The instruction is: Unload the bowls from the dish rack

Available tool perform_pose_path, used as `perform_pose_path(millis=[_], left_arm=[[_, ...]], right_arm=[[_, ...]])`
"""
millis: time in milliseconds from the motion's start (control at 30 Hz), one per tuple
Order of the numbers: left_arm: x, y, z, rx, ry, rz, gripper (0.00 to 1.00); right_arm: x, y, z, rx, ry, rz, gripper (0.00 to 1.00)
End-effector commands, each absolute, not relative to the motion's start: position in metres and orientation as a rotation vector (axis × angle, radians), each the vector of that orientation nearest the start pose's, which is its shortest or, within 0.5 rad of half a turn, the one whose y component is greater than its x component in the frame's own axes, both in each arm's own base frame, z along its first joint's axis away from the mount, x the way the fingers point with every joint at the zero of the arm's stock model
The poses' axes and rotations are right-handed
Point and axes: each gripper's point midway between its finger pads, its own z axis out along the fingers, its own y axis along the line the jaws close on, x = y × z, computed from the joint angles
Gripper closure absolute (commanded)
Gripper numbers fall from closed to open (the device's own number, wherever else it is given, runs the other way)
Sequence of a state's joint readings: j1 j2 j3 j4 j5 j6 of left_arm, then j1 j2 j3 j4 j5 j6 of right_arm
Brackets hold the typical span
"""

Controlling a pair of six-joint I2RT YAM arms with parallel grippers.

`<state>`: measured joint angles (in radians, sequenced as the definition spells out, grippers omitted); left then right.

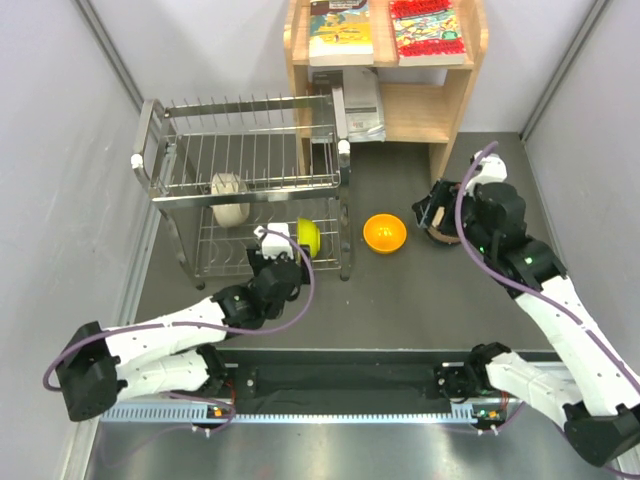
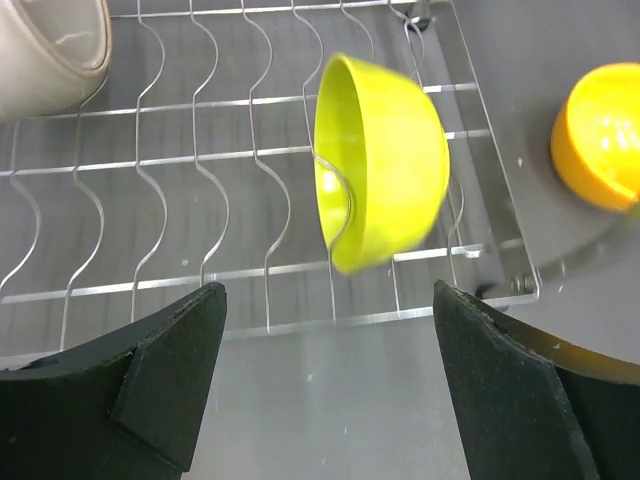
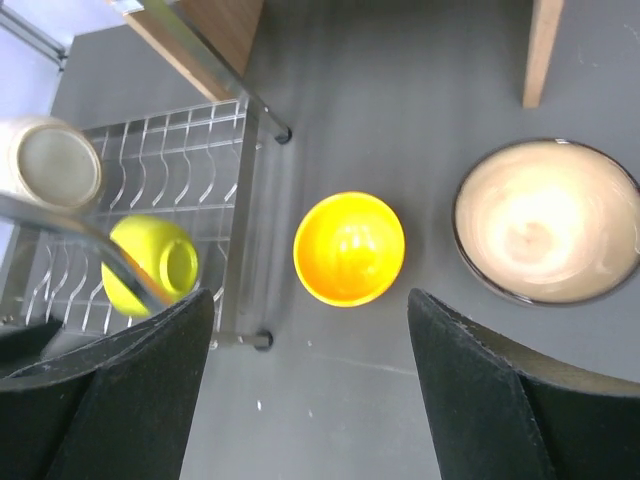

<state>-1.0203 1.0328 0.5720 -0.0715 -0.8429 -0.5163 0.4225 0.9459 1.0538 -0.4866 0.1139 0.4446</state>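
Observation:
The yellow-green bowl stands on edge, so the robot's left gripper needs to move outward over the rack's near edge and turn to close on the yellow-green bowl's near rim (image 2: pixel 352 250).
The steel dish rack (image 1: pixel 250 105) stands at the back left. On its lower tier a yellow-green bowl (image 2: pixel 385 190) stands on edge in the wire slots, and a cream bowl (image 2: pixel 50 50) sits further left. My left gripper (image 2: pixel 328 300) is open and empty, just in front of the rack's near edge, short of the yellow-green bowl (image 1: pixel 308 235). An orange bowl (image 3: pixel 350 248) and a dark-rimmed bowl (image 3: pixel 545 220) with a pinkish-beige inside rest upright on the table. Above the table near them, my right gripper (image 3: pixel 310 300) is open and holds nothing.
A wooden bookshelf (image 1: pixel 440 100) with books on top stands behind the bowls at the back right. The rack's right leg (image 3: pixel 262 340) is close to the orange bowl (image 1: pixel 384 232). Grey walls close in both sides.

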Motion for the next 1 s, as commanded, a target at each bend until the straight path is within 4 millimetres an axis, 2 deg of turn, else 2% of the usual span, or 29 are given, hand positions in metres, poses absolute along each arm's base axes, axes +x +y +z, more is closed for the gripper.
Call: perform_pose_path(millis=[0,200,367,467,567,733,800,900,933,967], left_arm=[[0.274,-0.204,0.172,-0.011,1.883,-0.327,0.11],[0.294,-0.203,0.174,0.03,1.91,-0.307,0.11],[0.297,-0.214,0.174,0.077,1.914,-0.352,0.12],[0.302,-0.217,0.168,0.077,1.92,-0.338,0.12],[0.309,-0.22,0.152,0.101,1.945,-0.311,0.12],[0.315,-0.232,0.14,0.157,1.919,-0.426,0.14],[0.317,-0.23,0.137,0.157,1.911,-0.455,0.14],[0.313,-0.233,0.142,0.175,1.847,-0.564,0.16],[0.303,-0.236,0.133,0.21,1.85,-0.62,0.17],[0.303,-0.238,0.142,0.196,1.809,-0.659,0.17]], right_arm=[[0.28,0.121,0.28,0.072,1.981,0.431,0.22],[0.275,0.118,0.273,0.067,1.99,0.425,0.21],[0.274,0.118,0.261,0.069,2.013,0.42,0.21],[0.272,0.118,0.252,0.069,2.031,0.423,0.21],[0.269,0.116,0.249,0.062,2.036,0.42,0.21],[0.268,0.113,0.246,0.067,2.042,0.409,0.21],[0.266,0.112,0.242,0.076,2.045,0.411,0.21],[0.264,0.115,0.241,0.074,2.027,0.446,0.21],[0.264,0.116,0.24,0.072,2.027,0.454,0.21],[0.264,0.116,0.24,0.077,2.025,0.46,0.21]])
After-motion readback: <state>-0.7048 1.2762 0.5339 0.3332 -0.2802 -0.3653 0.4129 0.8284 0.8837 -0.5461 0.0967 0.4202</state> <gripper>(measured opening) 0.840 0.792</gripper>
